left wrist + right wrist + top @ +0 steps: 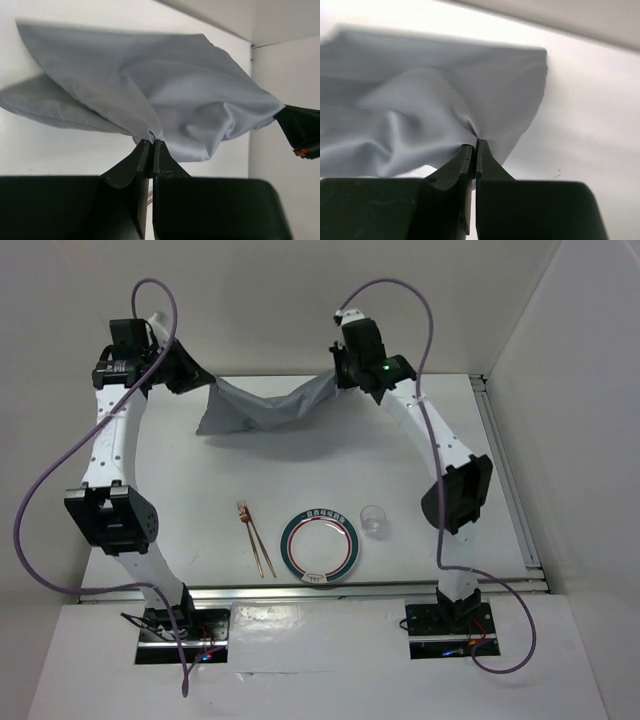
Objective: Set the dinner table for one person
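Observation:
The grey cloth mat [262, 408] hangs sagging, so the left gripper will next lift the mat's corner and then bring it down onto the far part of the table.
A grey cloth mat [262, 408] hangs sagging between my two grippers above the far part of the white dinner table [300, 465]. My left gripper [200, 382] is shut on its left corner; the left wrist view shows the cloth [165, 95] pinched at the fingertips [151, 142]. My right gripper [338, 376] is shut on the right corner; the right wrist view shows the cloth [420, 115] pinched at its tips [475, 145]. A green-rimmed plate [319, 546], two pieces of copper-coloured cutlery [256, 538] and a clear glass cup [374, 520] lie near the front edge.
White walls enclose the table at the back and on both sides. A metal rail [505, 475] runs along the table's right edge. My right gripper's dark tip [300, 130] shows at the right of the left wrist view.

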Motion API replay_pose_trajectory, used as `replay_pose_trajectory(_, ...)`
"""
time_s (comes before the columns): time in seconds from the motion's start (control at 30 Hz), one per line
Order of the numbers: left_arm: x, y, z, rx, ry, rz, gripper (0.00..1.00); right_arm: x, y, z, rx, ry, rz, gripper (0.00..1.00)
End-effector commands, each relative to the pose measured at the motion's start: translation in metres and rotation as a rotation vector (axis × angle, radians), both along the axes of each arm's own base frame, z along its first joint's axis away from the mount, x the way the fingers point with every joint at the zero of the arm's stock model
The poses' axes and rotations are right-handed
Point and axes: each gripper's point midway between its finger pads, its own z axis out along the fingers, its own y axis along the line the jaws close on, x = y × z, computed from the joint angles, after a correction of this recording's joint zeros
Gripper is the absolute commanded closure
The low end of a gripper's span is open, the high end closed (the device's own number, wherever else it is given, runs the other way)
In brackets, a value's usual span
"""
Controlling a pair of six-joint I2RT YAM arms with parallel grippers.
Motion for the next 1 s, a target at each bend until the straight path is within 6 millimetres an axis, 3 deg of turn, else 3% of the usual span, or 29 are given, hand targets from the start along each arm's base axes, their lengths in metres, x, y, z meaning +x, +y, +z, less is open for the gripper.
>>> replay_pose_trajectory(0.0, -0.038, -0.013, 0.117, 0.0, -0.301, -0.053, 1.0, -0.054, 0.008, 0.105, 0.057, -0.178, 0.084, 1.0)
replay_pose_trajectory(0.03, -0.046, -0.014, 0.131, 0.005, -0.335, -0.054, 1.0, -0.06, 0.003, 0.109, 0.058, -0.189, 0.075, 1.0)
replay_pose_trajectory(0.07, -0.061, -0.016, 0.153, 0.014, -0.391, -0.055, 1.0, -0.076, -0.01, 0.145, 0.093, -0.263, 0.062, 1.0)
replay_pose_trajectory(0.13, -0.077, -0.015, 0.169, 0.022, -0.428, -0.047, 1.0, -0.096, -0.015, 0.162, 0.123, -0.292, 0.067, 1.0)
replay_pose_trajectory(0.17, -0.094, -0.014, 0.186, 0.024, -0.471, -0.035, 1.0, -0.114, -0.025, 0.192, 0.172, -0.354, 0.061, 1.0)
replay_pose_trajectory(0.2, -0.103, -0.014, 0.193, 0.031, -0.486, -0.024, 1.0, -0.123, -0.025, 0.198, 0.197, -0.364, 0.066, 1.0)
replay_pose_trajectory(0.23, -0.112, -0.012, 0.2, 0.037, -0.508, -0.016, 1.0, -0.14, -0.036, 0.224, 0.23, -0.42, 0.065, 1.0)
replay_pose_trajectory(0.3, -0.136, -0.014, 0.216, 0.049, -0.555, -0.007, 1.0, -0.156, -0.04, 0.24, 0.278, -0.448, 0.066, 1.0)
replay_pose_trajectory(0.37, -0.147, -0.014, 0.221, 0.063, -0.577, -0.001, 1.0, -0.17, -0.05, 0.254, 0.303, -0.478, 0.054, 1.0)
replay_pose_trajectory(0.47, -0.155, -0.015, 0.217, 0.062, -0.572, -0.001, 1.0, -0.17, -0.057, 0.257, 0.302, -0.493, 0.023, 1.0)
replay_pose_trajectory(0.53, -0.145, -0.016, 0.207, 0.047, -0.549, -0.009, 1.0, -0.154, -0.063, 0.245, 0.267, -0.476, -0.013, 1.0)
replay_pose_trajectory(0.57, -0.133, -0.015, 0.195, 0.038, -0.518, -0.017, 1.0, -0.134, -0.07, 0.231, 0.243, -0.455, -0.05, 1.0)
replay_pose_trajectory(0.63, -0.114, -0.018, 0.177, 0.0, -0.476, -0.044, 1.0, -0.114, -0.072, 0.208, 0.229, -0.411, -0.037, 1.0)
replay_pose_trajectory(0.67, -0.103, -0.016, 0.167, -0.004, -0.458, -0.043, 1.0, -0.091, -0.082, 0.184, 0.218, -0.375, -0.065, 1.0)
replay_pose_trajectory(0.77, -0.056, -0.022, 0.122, -0.036, -0.363, -0.071, 1.0, -0.057, -0.097, 0.137, 0.247, -0.278, -0.073, 1.0)
replay_pose_trajectory(0.8, -0.043, -0.029, 0.106, -0.041, -0.329, -0.083, 1.0, -0.036, -0.097, 0.114, 0.246, -0.25, -0.071, 1.0)
replay_pose_trajectory(0.83, -0.016, -0.03, 0.071, -0.045, -0.247, -0.078, 1.0, -0.024, -0.098, 0.096, 0.259, -0.217, -0.075, 1.0)
replay_pose_trajectory(0.93, 0.03, -0.037, 0.029, 0.001, -0.186, -0.03, 1.0, 0.024, -0.1, 0.029, 0.284, -0.106, -0.083, 1.0)
replay_pose_trajectory(0.97, 0.057, -0.038, -0.016, 0.01, -0.11, -0.018, 1.0, 0.036, -0.099, 0.014, 0.3, -0.076, -0.085, 1.0)
